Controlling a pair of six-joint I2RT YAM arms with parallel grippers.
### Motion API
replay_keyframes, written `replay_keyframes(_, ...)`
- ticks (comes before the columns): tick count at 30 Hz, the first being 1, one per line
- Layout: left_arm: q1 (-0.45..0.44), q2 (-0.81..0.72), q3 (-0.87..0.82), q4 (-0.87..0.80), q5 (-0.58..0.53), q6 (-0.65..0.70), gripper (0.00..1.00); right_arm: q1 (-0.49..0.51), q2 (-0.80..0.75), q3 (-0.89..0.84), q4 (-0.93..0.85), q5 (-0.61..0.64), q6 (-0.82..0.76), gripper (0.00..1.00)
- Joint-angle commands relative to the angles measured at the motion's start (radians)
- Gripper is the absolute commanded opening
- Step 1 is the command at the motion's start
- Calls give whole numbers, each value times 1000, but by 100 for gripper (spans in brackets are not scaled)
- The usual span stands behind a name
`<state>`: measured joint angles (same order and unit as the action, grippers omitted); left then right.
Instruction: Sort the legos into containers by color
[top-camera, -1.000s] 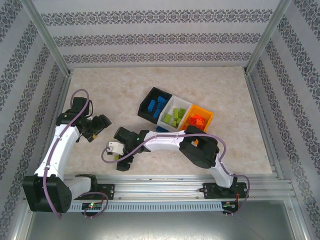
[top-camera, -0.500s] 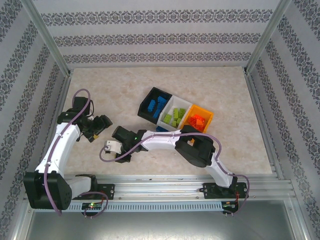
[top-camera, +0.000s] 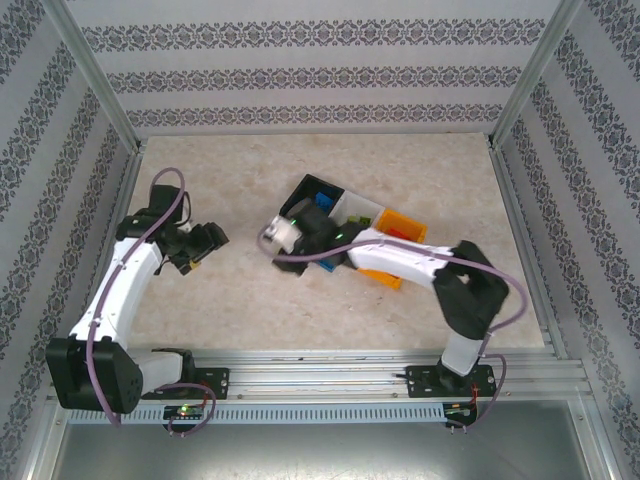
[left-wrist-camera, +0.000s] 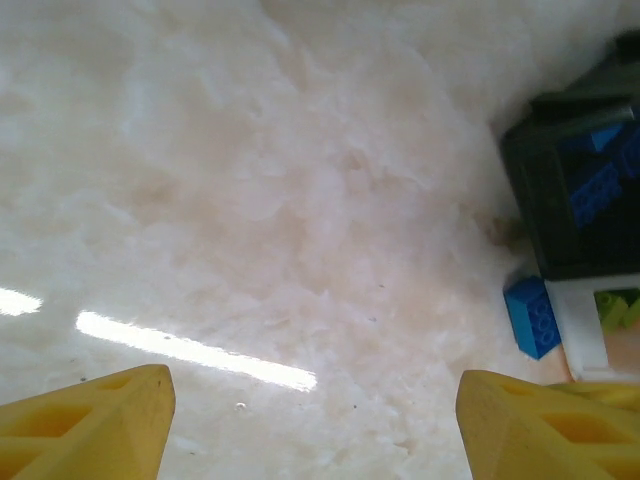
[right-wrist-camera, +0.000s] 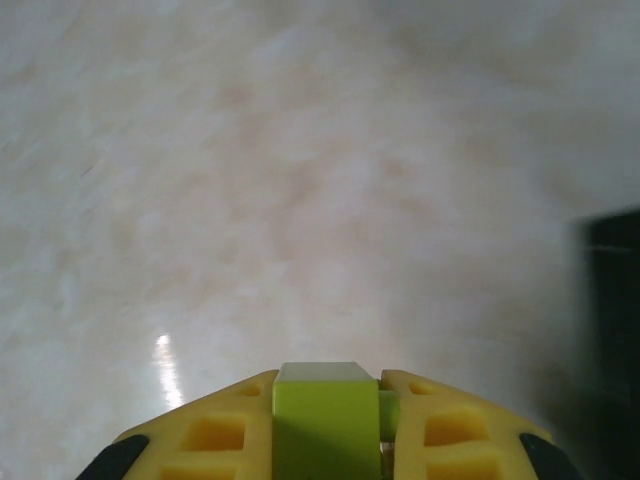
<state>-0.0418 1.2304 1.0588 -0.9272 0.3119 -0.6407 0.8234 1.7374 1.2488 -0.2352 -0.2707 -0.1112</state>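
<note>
My right gripper carries the lime green lego outward over the white container (top-camera: 352, 203) next, then opens, since that container holds green legos.
My right gripper (right-wrist-camera: 328, 388) is shut on a lime green lego (right-wrist-camera: 325, 430), held above bare table. In the top view the right gripper (top-camera: 284, 237) hangs just left of the black container (top-camera: 308, 192), and its arm lies across the fronts of the white container (top-camera: 352, 203) and the orange container (top-camera: 410, 226). Blue legos (left-wrist-camera: 592, 188) lie in the black container (left-wrist-camera: 540, 200). One blue lego (left-wrist-camera: 531, 316) rests on the table by the white container (left-wrist-camera: 583, 325), which holds green legos (left-wrist-camera: 616, 306). My left gripper (left-wrist-camera: 312, 388) is open over bare table, at the left (top-camera: 203, 243).
Metal frame posts and patterned walls close in the table on three sides. The rail with both arm bases (top-camera: 330, 385) runs along the near edge. Open tabletop (top-camera: 240, 180) lies behind and between the grippers.
The right gripper closed on the green lego near the table's front and swung up and back towards the black container. The left arm has barely moved.
</note>
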Motion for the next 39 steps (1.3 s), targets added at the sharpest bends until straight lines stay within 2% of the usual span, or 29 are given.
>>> replay_keyframes(1, -138, 82, 35, 60, 2, 61, 75, -116, -36, -28, -86, 67, 41, 10)
replay_keyframes(4, -267, 163, 44, 137, 5, 69, 75, -241, -24, -22, -118, 71, 57, 10)
replay_keyframes(9, -375, 332, 70, 260, 51, 68, 74, -363, 88, 58, -155, 55, 38, 11)
replay_keyframes(14, -413, 509, 168, 313, 96, 90, 74, -439, 209, 129, -159, 82, 86, 15)
replay_keyframes(18, -446, 609, 265, 303, 114, 125, 74, -475, 318, 263, -227, 104, 130, 16)
replay_keyframes(22, -464, 657, 301, 306, 139, 144, 75, -481, 381, 373, -313, 199, 139, 17)
replay_keyframes(28, -492, 710, 315, 336, 168, 158, 78, -538, 404, 423, -351, 234, 200, 19)
replay_keyframes(30, -507, 734, 344, 322, 171, 177, 80, -542, 395, 424, -351, 228, 181, 27)
replay_keyframes(32, -523, 764, 386, 281, 169, 208, 82, -542, 377, 421, -363, 215, 168, 52)
replay_keyframes(33, -528, 777, 402, 265, 163, 223, 83, -542, 365, 412, -363, 211, 166, 58)
replay_keyframes(35, -537, 800, 428, 237, 148, 246, 86, -541, 325, 371, -347, 199, 174, 64)
replay_keyframes(39, -554, 840, 469, 214, 152, 273, 90, -536, 251, 294, -314, 174, 202, 65)
